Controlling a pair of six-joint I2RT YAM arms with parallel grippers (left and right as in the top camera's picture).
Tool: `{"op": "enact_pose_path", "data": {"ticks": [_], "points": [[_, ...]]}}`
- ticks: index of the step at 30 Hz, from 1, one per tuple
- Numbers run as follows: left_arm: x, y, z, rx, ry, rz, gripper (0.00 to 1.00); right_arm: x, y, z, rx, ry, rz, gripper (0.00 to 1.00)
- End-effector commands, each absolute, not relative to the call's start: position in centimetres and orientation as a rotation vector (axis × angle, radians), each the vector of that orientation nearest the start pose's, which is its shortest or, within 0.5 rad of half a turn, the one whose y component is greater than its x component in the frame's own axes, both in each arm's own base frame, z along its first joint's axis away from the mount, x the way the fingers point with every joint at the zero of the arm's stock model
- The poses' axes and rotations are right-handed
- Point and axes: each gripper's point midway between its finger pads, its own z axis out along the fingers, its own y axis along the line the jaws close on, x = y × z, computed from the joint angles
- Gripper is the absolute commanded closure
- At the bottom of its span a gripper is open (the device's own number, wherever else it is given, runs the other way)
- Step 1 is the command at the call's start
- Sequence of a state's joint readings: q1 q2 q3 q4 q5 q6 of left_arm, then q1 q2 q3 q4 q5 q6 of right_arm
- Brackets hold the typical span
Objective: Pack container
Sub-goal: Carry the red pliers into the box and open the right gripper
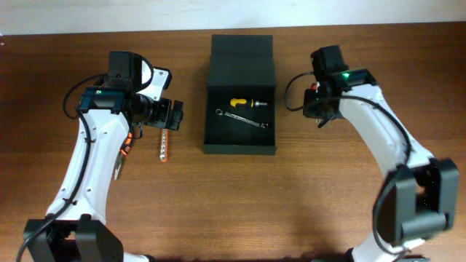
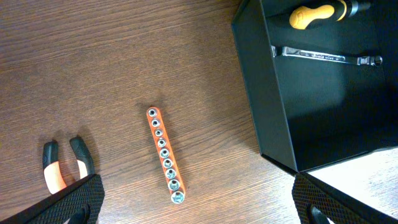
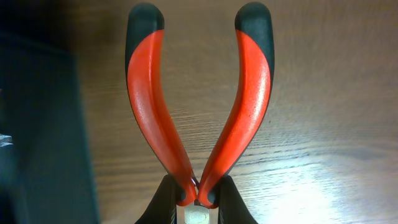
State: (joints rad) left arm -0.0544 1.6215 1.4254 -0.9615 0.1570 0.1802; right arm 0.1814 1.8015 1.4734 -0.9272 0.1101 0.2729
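The wrench (image 1: pixel 240 118) leaves room on the near part of the container's bottom, so my right gripper will next turn, move left in the overhead view, then lower to release the pliers there.
The container (image 1: pixel 240 149) lies open at the table's middle, its flap lid (image 1: pixel 241 54) folded back. Inside are a yellow-handled screwdriver (image 1: pixel 240 102) and a steel wrench (image 1: pixel 240 118). The left wrist view shows its near wall (image 2: pixel 261 93). My right gripper (image 1: pixel 318 113) hovers just right of the box. It is shut (image 3: pixel 198 198) on red-handled pliers (image 3: pixel 146 106) near their pivot, and the handles point away. My left gripper (image 1: pixel 169 116) stands open (image 2: pixel 199 210) left of the box, above an orange socket rail (image 2: pixel 165 152).
A second pair of orange-handled pliers (image 2: pixel 56 174) lies on the wood left of the socket rail (image 1: pixel 164 145), beside the left arm. In the right wrist view the container's dark wall (image 3: pixel 37 124) sits close on the left.
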Motion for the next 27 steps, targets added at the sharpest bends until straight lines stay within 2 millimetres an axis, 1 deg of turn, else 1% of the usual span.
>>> {"op": "enact_pose_path", "data": {"ticks": [1,4,6,8,11,14,16,18,21,23,27], "points": [[38.5,-4.9,16.9,0.387,2.675,-0.175,0.01,40.4,7.5,16.7,-0.096,2.684,0.028,0.96],[38.5,-4.9,16.9,0.387,2.675,-0.176,0.01,40.0,10.1,20.3,-0.319,2.575,0.069,0.96],[38.5,-4.9,16.9,0.387,2.675,-0.176,0.01,39.6,12.0,22.0,-0.457,2.503,0.085,0.96],[38.5,-4.9,16.9,0.387,2.674,-0.176,0.01,39.3,13.7,23.1,-0.576,2.442,0.083,0.96],[38.5,-4.9,16.9,0.387,2.674,-0.176,0.01,38.6,16.6,23.5,-0.786,2.359,0.067,0.96],[38.5,-4.9,16.9,0.387,2.674,-0.176,0.01,37.6,19.4,22.9,-1.023,2.282,0.041,0.96],[38.5,-4.9,16.9,0.387,2.675,-0.175,0.01,37.4,20.9,22.1,-1.160,2.225,0.020,0.96],[38.5,-4.9,16.9,0.387,2.675,-0.175,0.01,37.4,22.3,20.9,-1.294,2.169,-0.004,0.96],[38.5,-4.9,16.9,0.387,2.675,-0.175,0.01,37.6,23.6,18.8,-1.485,2.092,-0.046,0.96],[38.5,-4.9,16.9,0.387,2.675,-0.175,0.01,37.7,24.1,16.9,-1.623,2.045,-0.075,0.96],[38.5,-4.9,16.9,0.387,2.675,-0.175,0.01,37.8,24.5,13.2,-1.807,2.003,-0.102,0.96]]}}
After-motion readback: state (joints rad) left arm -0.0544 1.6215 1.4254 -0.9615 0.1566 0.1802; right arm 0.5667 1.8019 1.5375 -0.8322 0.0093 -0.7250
